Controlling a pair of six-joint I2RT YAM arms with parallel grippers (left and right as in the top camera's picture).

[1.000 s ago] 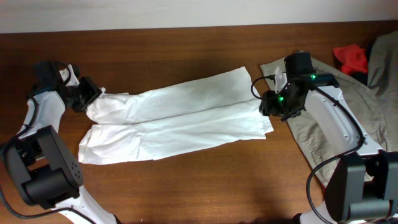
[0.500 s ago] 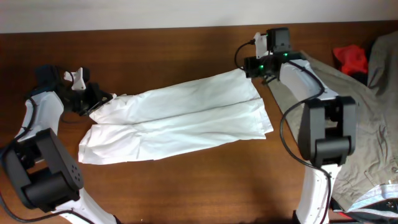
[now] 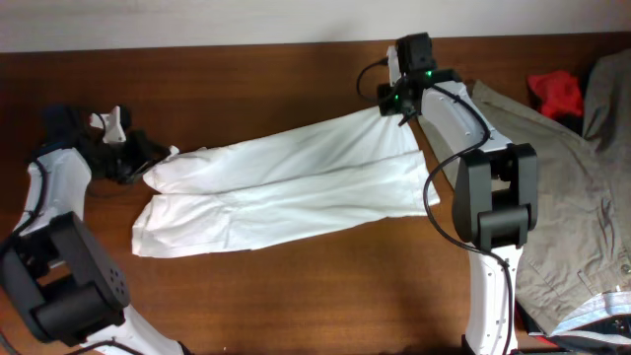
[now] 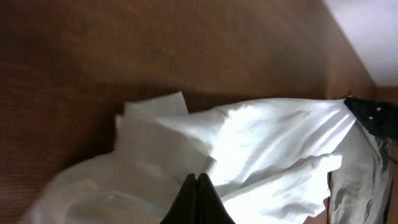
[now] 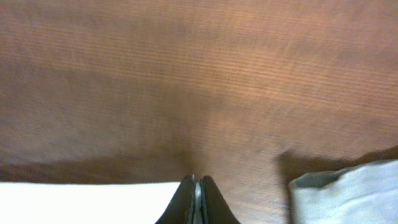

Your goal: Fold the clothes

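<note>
I will next carry the clothes' held far corner back onto their near edge with my left gripper and release it, since that cloth is still held up off the tabletop.
The clothes [image 3: 286, 192], a long white wrinkly garment, lie slantwise across the brown table, stretched between both grippers. My left gripper [image 3: 146, 164] is shut on their far left corner. In the left wrist view its fingers [image 4: 198, 177] are pressed together, with white cloth [image 4: 267, 137] spreading beyond them. My right gripper [image 3: 387, 108] is shut on the far right corner. In the right wrist view a thin white sliver shows between its closed fingers [image 5: 197, 180], and the white cloth [image 5: 93, 202] runs off to the left.
A khaki-grey garment [image 3: 552, 197] covers the table's right side, and its edge reaches into the right wrist view [image 5: 348, 193]. A small red cloth [image 3: 557, 91] lies at the back right. Bare wood [image 3: 296, 286] runs along the front of the table.
My right gripper moved from the cloth's right edge up to its far right corner and closed on it. My left gripper shifted slightly left, drawing the cloth tighter.
</note>
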